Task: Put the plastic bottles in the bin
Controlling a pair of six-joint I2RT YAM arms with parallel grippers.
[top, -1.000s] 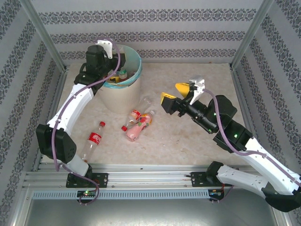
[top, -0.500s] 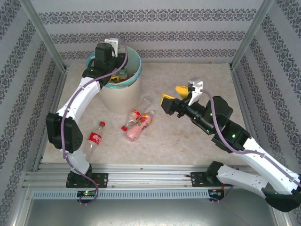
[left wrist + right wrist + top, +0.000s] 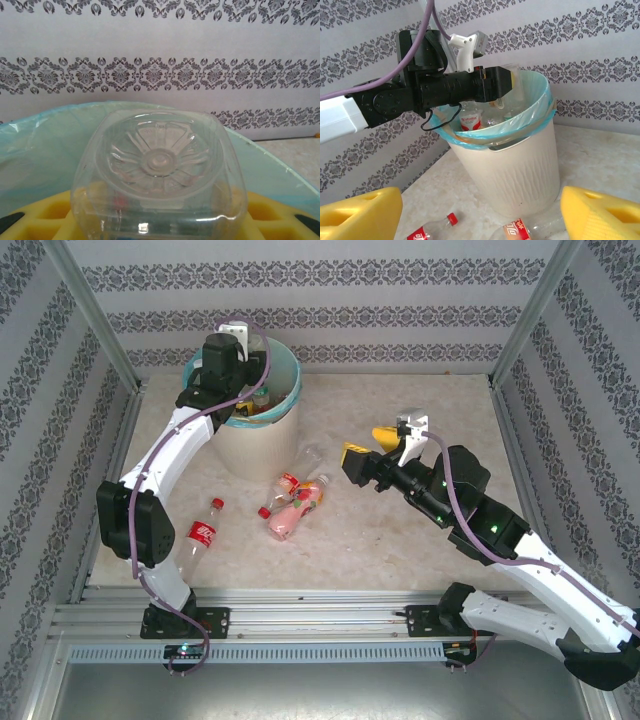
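Observation:
I should first turn my left gripper slightly over the bin's opening (image 3: 282, 374), and then I can let the clear bottle go above the other bottles.
My left gripper (image 3: 243, 398) hangs over the bin (image 3: 252, 452), a cream-white tub with a blue-green bag over its rim. It is shut on a clear plastic bottle (image 3: 160, 170), whose ribbed base faces the wrist camera between the yellow pads (image 3: 45, 216). From the right wrist view the same bottle (image 3: 514, 80) pokes past the bag rim (image 3: 540, 112), above other bottles (image 3: 470, 121) lying inside. My right gripper (image 3: 366, 448) is open over the table, right of the bin. On the table lie a red-capped bottle (image 3: 201, 535) and a cluster of two bottles (image 3: 293, 502).
A metal frame and patterned walls close in the table (image 3: 420, 400) on three sides. The left arm's purple cable (image 3: 435, 20) loops above the bin. Bare tabletop lies right of the bin and in front of the cluster.
The left arm shifted slightly right, lowering its gripper and bottle a little over the bin's mouth, then held still. The right gripper drifted slightly left and its fingers narrowed a little.

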